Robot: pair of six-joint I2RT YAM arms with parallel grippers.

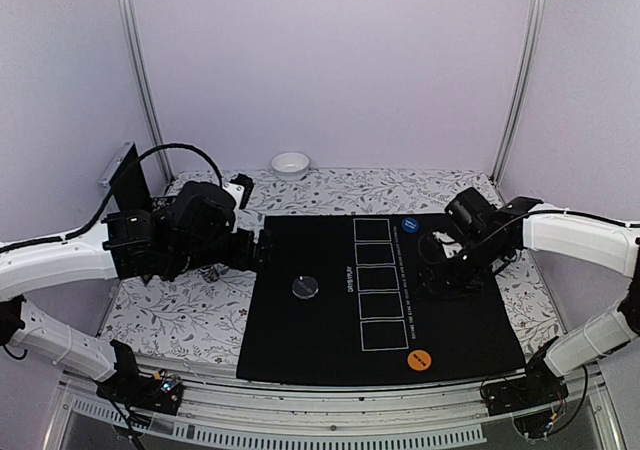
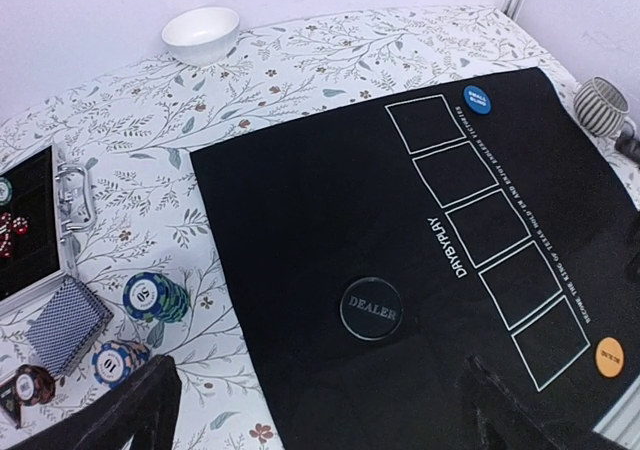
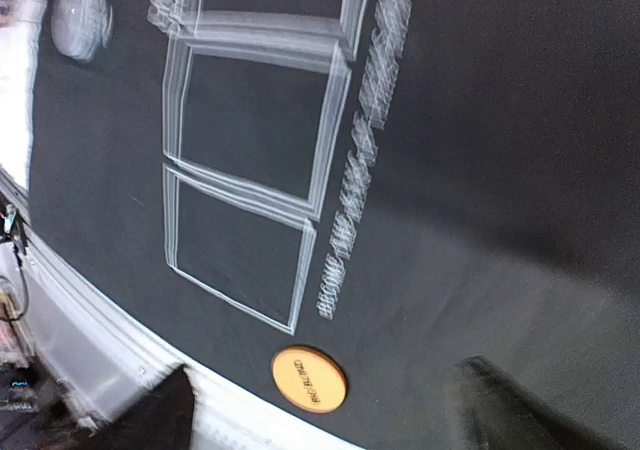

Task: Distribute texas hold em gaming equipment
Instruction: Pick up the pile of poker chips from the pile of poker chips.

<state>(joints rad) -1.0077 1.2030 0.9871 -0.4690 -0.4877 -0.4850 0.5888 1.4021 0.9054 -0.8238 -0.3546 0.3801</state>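
Note:
The left gripper swings to the left in the top view and lowers over the red chip stack next, as that stack still stands off the mat.
A dark "DEALER" button disc (image 1: 305,287) (image 2: 371,309) lies on the left part of the black mat (image 1: 300,350). A blue disc (image 1: 410,225) (image 2: 473,98) lies at the mat's far side and an orange disc (image 1: 419,361) (image 3: 308,378) at its near edge. Striped chip stacks (image 2: 155,295) and a grey-blue card deck (image 2: 70,320) sit on the floral cloth left of the mat. My left gripper (image 1: 262,250) (image 2: 335,425) is open and empty at the mat's left edge. My right gripper (image 1: 437,282) (image 3: 330,425) is open and empty above the mat's right side, with the orange disc ahead of it.
A white bowl (image 1: 290,165) (image 2: 200,35) stands at the back of the table. An open chip case (image 2: 30,225) lies far left beside the chips. The mat has five white rectangles (image 1: 378,285) in a row. The metal table rail (image 3: 90,340) runs just past the orange disc.

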